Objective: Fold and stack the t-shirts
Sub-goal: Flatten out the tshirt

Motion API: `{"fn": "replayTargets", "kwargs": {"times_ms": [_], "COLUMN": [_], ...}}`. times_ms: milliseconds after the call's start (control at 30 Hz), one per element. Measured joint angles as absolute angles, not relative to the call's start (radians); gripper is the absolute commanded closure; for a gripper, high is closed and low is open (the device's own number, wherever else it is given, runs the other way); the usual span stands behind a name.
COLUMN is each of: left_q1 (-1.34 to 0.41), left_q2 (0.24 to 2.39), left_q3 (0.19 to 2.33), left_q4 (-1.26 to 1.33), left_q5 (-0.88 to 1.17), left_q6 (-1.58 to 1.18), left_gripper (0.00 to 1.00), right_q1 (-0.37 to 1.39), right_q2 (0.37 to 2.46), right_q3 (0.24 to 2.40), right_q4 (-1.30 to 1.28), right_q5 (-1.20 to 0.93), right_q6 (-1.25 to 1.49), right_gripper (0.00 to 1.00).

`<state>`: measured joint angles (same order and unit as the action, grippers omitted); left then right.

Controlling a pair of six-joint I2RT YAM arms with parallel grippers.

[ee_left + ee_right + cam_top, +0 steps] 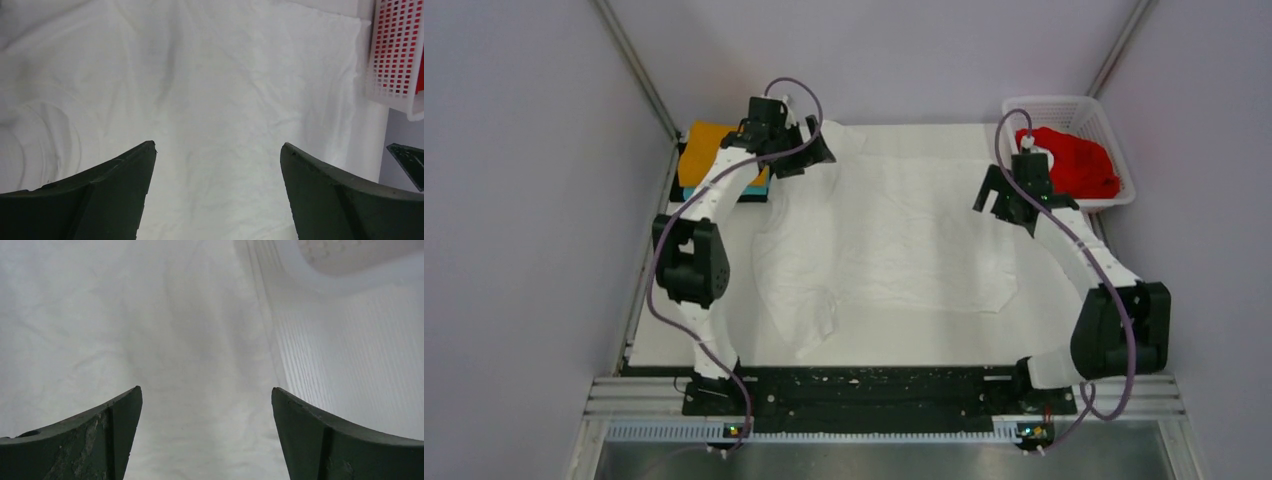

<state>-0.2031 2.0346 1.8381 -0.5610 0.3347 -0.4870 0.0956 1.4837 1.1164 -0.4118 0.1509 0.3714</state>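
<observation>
The left gripper will move back toward the black bar and then down onto the sleeve's near tip (802, 352), because it sticks out from the white t-shirt (894, 235).
A large white t-shirt (894, 235) lies spread over the table, with some wrinkles and its left part folded over. My left gripper (809, 158) hovers open above its far left corner; in the left wrist view only white cloth (215, 100) shows between the black fingers (120, 190). My right gripper (996, 200) is open above the shirt's right edge, over cloth (175, 340) next to bare table (350, 365). A folded orange t-shirt (707, 150) rests on a teal t-shirt (690, 193) at the far left. A red t-shirt (1079, 160) lies bunched in the basket.
A white plastic mesh basket (1114, 135) stands at the far right corner; its wall (395, 50) also shows in the left wrist view. Grey walls close in the table on both sides. The arms' bases sit on a black rail (874, 385) at the near edge.
</observation>
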Motion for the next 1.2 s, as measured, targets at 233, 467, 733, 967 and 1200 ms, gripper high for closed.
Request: {"fn": "replayTargets", "kwargs": {"times_ms": [233, 467, 733, 967, 1200], "left_q1": [-0.267, -0.400, -0.634, -0.746, -0.815], "left_q2": [1.534, 1.221, 0.914, 0.915, 1.119], "left_q3": [1.308, 0.892, 0.604, 0.528, 0.585], "left_q4": [-0.516, -0.666, -0.879, -0.932, -0.904], "left_q5": [0.230, 0.047, -0.016, -0.024, -0.087], "left_q6": [-0.516, -0.652, -0.962, -1.118, -1.146], "left_gripper": [0.01, 0.05, 0.27, 0.34, 0.43], "right_q1": [0.095, 0.094, 0.093, 0.091, 0.091], "right_q2": [1.169, 0.975, 0.945, 0.957, 0.972], "right_q3": [0.821, 0.692, 0.619, 0.615, 0.615], "right_q4": [-0.527, -0.583, -0.593, -0.576, -0.569], "right_q5": [0.221, 0.249, 0.280, 0.274, 0.264], "right_q6": [0.499, 0.570, 0.627, 0.632, 0.629], "right_gripper": [0.01, 0.01, 0.01, 0.01, 0.01]}}
